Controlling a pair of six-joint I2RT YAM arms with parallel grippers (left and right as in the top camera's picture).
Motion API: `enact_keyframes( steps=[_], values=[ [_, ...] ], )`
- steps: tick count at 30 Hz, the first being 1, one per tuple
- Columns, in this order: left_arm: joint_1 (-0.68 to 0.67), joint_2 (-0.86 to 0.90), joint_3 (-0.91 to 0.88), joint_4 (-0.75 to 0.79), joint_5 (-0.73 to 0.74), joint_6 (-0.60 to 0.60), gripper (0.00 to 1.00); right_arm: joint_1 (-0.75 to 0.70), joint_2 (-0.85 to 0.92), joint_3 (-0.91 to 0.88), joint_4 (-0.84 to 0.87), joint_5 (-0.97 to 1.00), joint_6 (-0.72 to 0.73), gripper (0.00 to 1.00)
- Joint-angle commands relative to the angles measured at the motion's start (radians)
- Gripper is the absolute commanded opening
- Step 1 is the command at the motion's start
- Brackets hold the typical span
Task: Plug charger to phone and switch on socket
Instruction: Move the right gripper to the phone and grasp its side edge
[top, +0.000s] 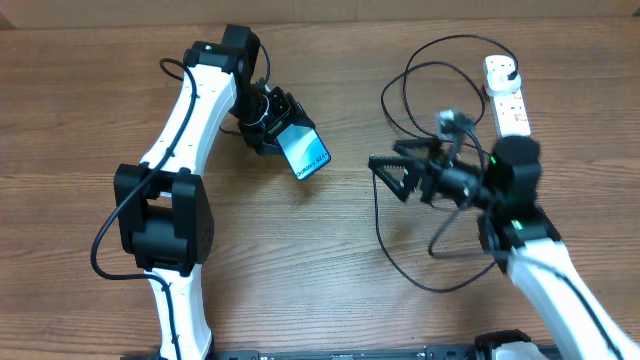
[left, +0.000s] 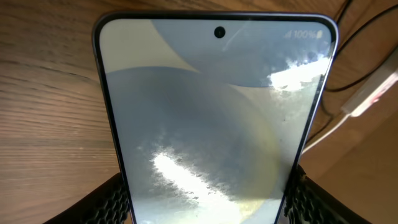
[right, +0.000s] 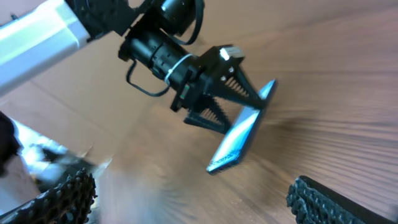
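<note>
My right gripper goes to the left in the overhead view next, its open fingers straddling the phone's short end (top: 313, 167) (right: 225, 160), which juts free of my left gripper.
My left gripper (top: 280, 122) is shut on the phone (top: 305, 151), gripping its two long edges and holding it tilted over the table. The screen fills the left wrist view (left: 211, 124), with the fingers (left: 208, 202) at either side. The right wrist view shows the phone (right: 241, 132) held in those fingers. My right gripper (top: 388, 176) is open and empty, to the right of the phone and facing it; its fingers (right: 199, 199) are spread wide. The black charger cable (top: 381, 228) loops around the right arm, and its plug (top: 511, 70) sits in the white socket strip (top: 506, 98). I cannot pick out its connector tip.
The socket strip lies at the far right of the table and shows blurred in the left wrist view (left: 373, 93). Cable loops (top: 405, 95) lie between the strip and the phone. The right wrist view is motion-blurred.
</note>
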Motion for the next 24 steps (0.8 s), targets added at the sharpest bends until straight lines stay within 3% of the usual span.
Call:
enact_keyframes(
  steps=[1,6,14,18,24],
  values=[
    [0.0,0.004,0.028,0.011,0.074,-0.13,0.04,0.016,0.164,0.024,0.105,-0.121,0.14,1.0],
    [-0.001,0.004,0.028,0.03,0.045,-0.216,0.04,0.138,0.333,0.024,0.137,0.153,0.312,0.93],
    [-0.024,0.004,0.028,0.024,-0.092,-0.343,0.04,0.267,0.345,0.024,0.15,0.472,0.542,0.84],
    [-0.057,0.004,0.028,0.025,-0.161,-0.406,0.04,0.298,0.345,0.024,0.156,0.546,0.62,0.73],
    [-0.12,0.004,0.028,0.024,-0.243,-0.477,0.04,0.321,0.359,0.024,0.186,0.566,0.685,0.67]
  ],
)
